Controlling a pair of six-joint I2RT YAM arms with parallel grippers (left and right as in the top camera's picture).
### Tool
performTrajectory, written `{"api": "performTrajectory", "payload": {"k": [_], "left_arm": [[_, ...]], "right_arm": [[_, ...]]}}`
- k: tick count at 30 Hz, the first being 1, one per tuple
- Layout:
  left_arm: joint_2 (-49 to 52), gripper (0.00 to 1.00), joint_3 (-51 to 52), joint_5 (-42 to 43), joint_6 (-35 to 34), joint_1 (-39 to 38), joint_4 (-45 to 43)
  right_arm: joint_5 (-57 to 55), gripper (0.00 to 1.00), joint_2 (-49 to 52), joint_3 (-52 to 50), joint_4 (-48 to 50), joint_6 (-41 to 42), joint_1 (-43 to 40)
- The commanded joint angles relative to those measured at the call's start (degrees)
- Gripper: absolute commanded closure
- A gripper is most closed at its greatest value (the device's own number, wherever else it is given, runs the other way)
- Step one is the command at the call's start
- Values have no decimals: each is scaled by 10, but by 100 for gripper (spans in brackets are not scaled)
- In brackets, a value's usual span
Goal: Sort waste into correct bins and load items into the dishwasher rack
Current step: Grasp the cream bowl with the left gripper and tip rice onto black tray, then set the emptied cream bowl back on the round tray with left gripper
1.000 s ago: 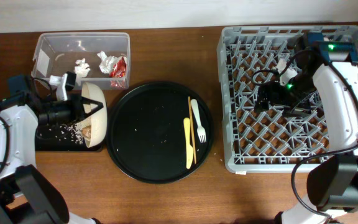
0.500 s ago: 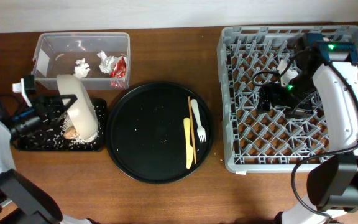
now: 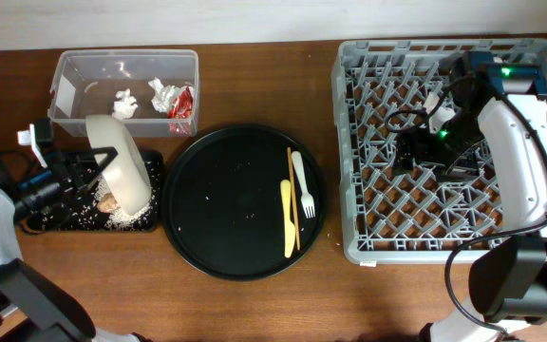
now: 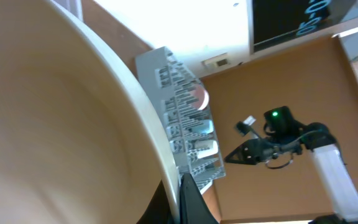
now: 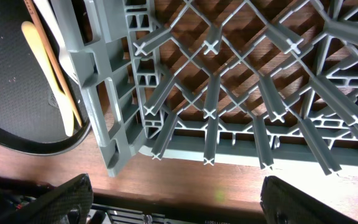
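Right of my left gripper in the overhead view lies the round black tray's bare bottom, so I will carry the tipped bowl there, level, lower and release it.
My left gripper [image 3: 98, 163] is shut on the rim of the large cream bowl [image 3: 122, 161], which stands tipped on edge over the shallow black tray [image 3: 65, 220]. The bowl fills the left part of the left wrist view [image 4: 55, 124], its rim between the fingers [image 4: 179, 193]. Pale rice grains [image 3: 126, 217] and a brown lump [image 3: 109, 201] lie in the tray. The clear tub [image 3: 122, 55] holds tissue wads [image 3: 124, 100] and a red wrapper [image 3: 184, 103]. My right gripper [image 5: 191, 202] is open and empty above the grey rack [image 3: 368, 237].
The round black tray [image 3: 216, 209] in the middle holds the yellow knife [image 3: 289, 220], chopsticks [image 3: 292, 171] and white fork [image 3: 301, 180]. The right wrist view shows the rack's corner [image 5: 135, 93] beside the knife [image 5: 42, 62]. A pink shape [image 4: 197, 98] shows in the rack.
My left arm has drawn back to the left and turned the cream bowl further over, so its outside now faces up. More rice lies in the black tray. The right arm has not moved.
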State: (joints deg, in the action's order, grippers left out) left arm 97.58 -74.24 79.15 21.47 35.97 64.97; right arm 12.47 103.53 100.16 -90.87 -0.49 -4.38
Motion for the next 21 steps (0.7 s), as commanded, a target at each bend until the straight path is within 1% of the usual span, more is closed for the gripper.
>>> {"api": "performTrajectory", "payload": {"k": [1,3,4,6,7,8,9,10,11,12,13,14,16,18,19,21], "left_arm": [[-33,100,-3,-52,16,-56,5],[-74,100,-9,-108,8,-159,-6],[-87,100,-10,-139,-21,-203,-24],[-103,100,-10,-258,-97,-340,-72],[-102,100,-10,-304,-122,-382,-89],[-102,100,-10,-429,-173,-459,-134],[-101,100,-9,-516,-191,-504,-161],[-97,100,-9,-629,-196,-557,-185],[-86,100,-9,-698,-196,-602,-203],[-70,100,-9,-711,-195,-636,-221],[-37,100,-9,-740,-196,-663,-234],[6,100,-9,-748,-196,-679,-236],[56,100,-9,-767,-196,-678,-236],[71,100,-9,-775,-196,-678,-235],[72,71,-9,-775,-196,-678,-232],[63,47,-19,-775,-196,-677,-206]], "right_arm": [[-7,9,-14,1,0,-5,2],[-7,9,-14,1,0,-5,2],[-7,10,-14,1,0,-5,2],[-7,10,-14,1,0,-5,2],[-7,9,-14,1,-1,-5,2],[-7,10,-14,1,-4,-5,2],[-7,10,-14,1,-5,-5,2],[-7,10,-14,1,-5,-5,2],[-7,9,-14,1,-5,-5,2],[-7,9,-14,1,-5,-5,2],[-7,9,-14,1,-5,-5,2],[-7,9,-14,1,-5,-5,2],[-7,9,-14,1,-9,-5,2],[-7,9,-14,1,-9,-5,2],[-7,9,-14,1,-9,-5,2],[-7,9,-14,1,-8,-5,3]]}}
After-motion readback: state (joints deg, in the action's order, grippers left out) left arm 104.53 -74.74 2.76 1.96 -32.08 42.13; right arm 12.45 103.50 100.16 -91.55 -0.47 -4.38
